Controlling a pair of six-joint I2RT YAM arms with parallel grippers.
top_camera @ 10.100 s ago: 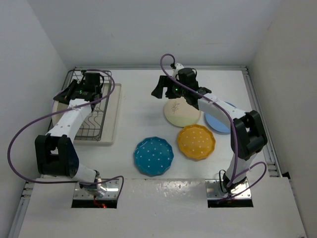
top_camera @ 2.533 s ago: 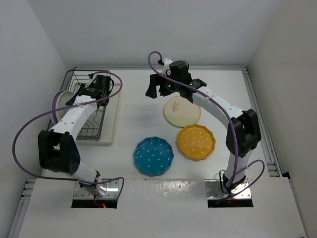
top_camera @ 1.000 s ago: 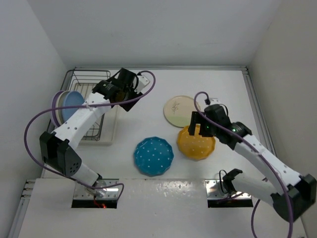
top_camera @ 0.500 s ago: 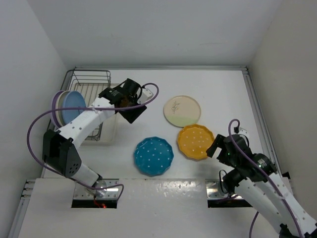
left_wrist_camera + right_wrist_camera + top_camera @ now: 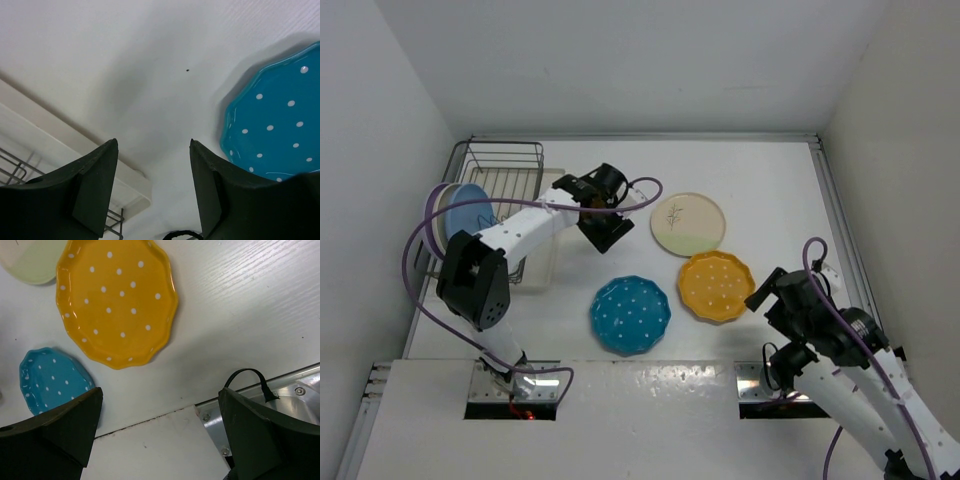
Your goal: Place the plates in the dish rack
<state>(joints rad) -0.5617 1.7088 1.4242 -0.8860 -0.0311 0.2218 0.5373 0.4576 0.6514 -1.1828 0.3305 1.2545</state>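
Next, my left gripper moves down and back to close on the teal plate's far rack-side rim (image 5: 606, 288) (image 5: 227, 118), since that plate lies below and back from it.
Three plates lie flat on the table: a cream-green one with a sprig drawing (image 5: 687, 223), an orange-yellow dotted one (image 5: 716, 286) and a scalloped teal one (image 5: 630, 314). The dish rack (image 5: 510, 165) stands at the far left, with a light blue plate (image 5: 472, 205) and other plates (image 5: 438, 215) upright behind it. My left gripper (image 5: 611, 236) hangs open and empty between the rack and the sprig plate. In the left wrist view the teal plate (image 5: 280, 135) lies to the right of that gripper (image 5: 152, 145). My right gripper (image 5: 763, 293) is open and empty, near the orange plate's right rim (image 5: 115, 300).
The rack's cream drip tray (image 5: 75, 150) sticks out below the left fingers. The raised white front ledge (image 5: 150, 450) and a metal base plate (image 5: 295, 400) lie under the right gripper. Purple cables loop off both arms. White walls close in the table.
The left gripper has swung right, away from the rack, out over the table. The right arm has drawn back from over the orange plate toward the near right corner.
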